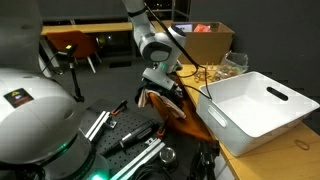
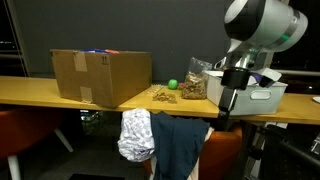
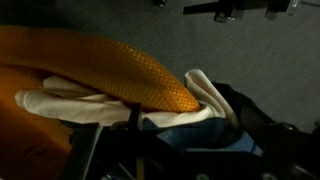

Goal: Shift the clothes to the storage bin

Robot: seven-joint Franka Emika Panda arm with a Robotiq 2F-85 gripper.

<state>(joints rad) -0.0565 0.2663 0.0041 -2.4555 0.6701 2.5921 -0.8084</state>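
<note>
My gripper's open fingers are short of the top fold of the dark blue cloth, so next I need to lower and shift my gripper toward the white cloth (image 2: 136, 135), onto that fold.
A white cloth (image 2: 136, 135) and a dark blue cloth (image 2: 180, 145) hang over an orange mesh chair below the table's edge. In the wrist view the white cloth (image 3: 80, 100) lies under the orange chair back (image 3: 100, 55), with the blue cloth (image 3: 190, 130) beside it. My gripper (image 3: 185, 140) is low over the blue cloth, its fingers spread on either side of it. In both exterior views my gripper (image 2: 224, 110) (image 1: 160, 85) sits at the chair's top. The white storage bin (image 1: 260, 100) (image 2: 265, 92) stands on the table close by.
A cardboard box (image 2: 100, 75), a green ball (image 2: 172, 85) and a clear bag of snacks (image 2: 195, 80) stand on the wooden table (image 2: 60, 92). Metal rails and tools (image 1: 130, 135) lie on a black perforated plate by the chair.
</note>
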